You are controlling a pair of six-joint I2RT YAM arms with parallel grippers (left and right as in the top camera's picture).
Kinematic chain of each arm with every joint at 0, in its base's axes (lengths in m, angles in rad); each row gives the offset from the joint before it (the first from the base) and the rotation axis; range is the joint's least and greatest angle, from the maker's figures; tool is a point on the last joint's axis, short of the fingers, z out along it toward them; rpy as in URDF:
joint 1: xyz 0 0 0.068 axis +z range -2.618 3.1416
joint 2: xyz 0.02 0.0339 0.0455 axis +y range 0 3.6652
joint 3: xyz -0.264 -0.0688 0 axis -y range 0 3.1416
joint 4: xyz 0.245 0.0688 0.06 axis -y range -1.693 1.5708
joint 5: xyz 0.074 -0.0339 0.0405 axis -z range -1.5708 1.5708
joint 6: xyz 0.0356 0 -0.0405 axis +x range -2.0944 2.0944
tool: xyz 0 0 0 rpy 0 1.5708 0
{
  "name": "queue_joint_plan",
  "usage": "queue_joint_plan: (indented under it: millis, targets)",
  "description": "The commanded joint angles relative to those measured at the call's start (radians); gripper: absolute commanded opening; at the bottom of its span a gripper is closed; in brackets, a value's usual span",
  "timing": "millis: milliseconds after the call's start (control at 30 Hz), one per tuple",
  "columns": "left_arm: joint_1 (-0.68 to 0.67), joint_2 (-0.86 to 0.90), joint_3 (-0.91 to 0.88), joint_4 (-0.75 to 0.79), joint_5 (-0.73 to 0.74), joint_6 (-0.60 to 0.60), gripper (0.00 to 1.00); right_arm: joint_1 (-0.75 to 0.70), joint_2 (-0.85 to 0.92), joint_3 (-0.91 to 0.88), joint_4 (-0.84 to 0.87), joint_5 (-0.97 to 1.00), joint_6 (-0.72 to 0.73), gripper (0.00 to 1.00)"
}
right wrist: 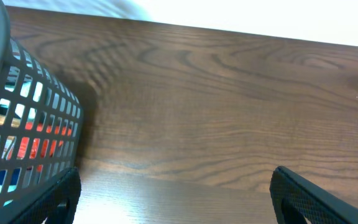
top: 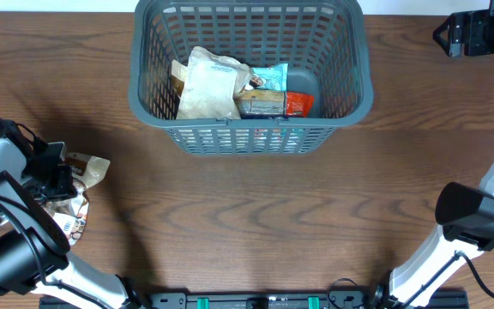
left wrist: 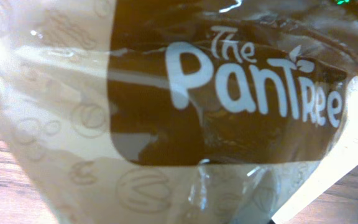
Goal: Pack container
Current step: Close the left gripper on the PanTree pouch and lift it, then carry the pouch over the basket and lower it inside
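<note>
My left gripper has the packet. It will next lift outward, then go down into the container's emptier end (top: 305, 83), to its right in the overhead view, and let go of the packet.
The container (top: 247, 137), a dark grey lattice basket, stands at the back centre and holds several snack packets (top: 208, 84). At the table's left edge my left gripper (top: 58, 178) sits on a beige and brown snack packet (top: 90, 166). In the left wrist view that "The PanTree" packet (left wrist: 185, 93) fills the picture, creased at the bottom middle and hiding the fingers; the gripper looks shut on it. My right gripper (right wrist: 179, 199) stands open over bare wood, just right of the container's wall (right wrist: 23, 124). In the overhead view the right gripper (top: 448, 34) is at the back right.
The held packet (top: 69, 219) lies partly under the left arm near the left edge. Brown wood tabletop (top: 273, 223) stretches between the arms and the basket. The right arm's base (top: 474, 215) stands at the front right.
</note>
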Motion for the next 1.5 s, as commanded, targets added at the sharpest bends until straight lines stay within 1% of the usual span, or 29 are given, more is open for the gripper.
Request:
queue_joint_plan:
  millis: [0, 133, 267, 433, 567, 700, 900, 1067, 1133, 1200, 1267, 1367, 1467]
  targets:
    - [-0.001, 0.013, -0.010, 0.019, 0.034, -0.002, 0.06, 0.009, 0.009, 0.000, -0.005, -0.011, 0.006, 0.85]
    - [-0.003, 0.013, -0.010, 0.055, 0.079, -0.021, 0.06, 0.009, 0.009, 0.000, 0.001, -0.009, 0.003, 0.84]
    - [-0.017, 0.013, -0.001, 0.063, 0.082, -0.046, 0.06, 0.009, 0.009, 0.000, -0.001, -0.004, 0.003, 0.85]
    - [-0.064, -0.003, 0.060, 0.036, 0.082, -0.159, 0.06, 0.009, 0.009, 0.000, -0.002, -0.004, 0.003, 0.84]
    - [-0.116, -0.043, 0.171, -0.006, 0.082, -0.258, 0.06, 0.009, 0.009, 0.000, -0.001, -0.004, 0.003, 0.84]
    - [-0.175, -0.103, 0.329, -0.058, 0.082, -0.314, 0.06, 0.009, 0.009, 0.000, -0.008, -0.004, 0.003, 0.83]
    - [-0.247, -0.195, 0.557, -0.050, 0.082, -0.397, 0.06, 0.009, 0.009, 0.000, -0.031, -0.003, 0.003, 0.82]
    - [-0.328, -0.236, 0.723, -0.048, 0.082, -0.399, 0.06, 0.009, 0.009, 0.000, -0.037, -0.004, 0.003, 0.82]
    - [-0.380, -0.241, 0.779, -0.045, 0.082, -0.397, 0.06, 0.009, 0.009, 0.000, -0.037, -0.004, 0.003, 0.82]
    - [-0.440, -0.242, 0.821, -0.040, 0.082, -0.367, 0.06, 0.009, 0.009, 0.000, -0.037, -0.004, 0.003, 0.82]
    - [-0.505, -0.242, 0.845, -0.023, 0.082, -0.321, 0.06, 0.009, 0.009, 0.000, -0.036, -0.004, 0.003, 0.82]
    - [-0.628, -0.241, 0.854, 0.048, 0.082, -0.257, 0.06, 0.009, 0.009, 0.000, -0.035, -0.004, 0.003, 0.82]
    - [-0.718, -0.225, 0.853, 0.132, 0.081, -0.253, 0.06, 0.009, 0.009, 0.000, -0.032, -0.003, 0.003, 0.81]
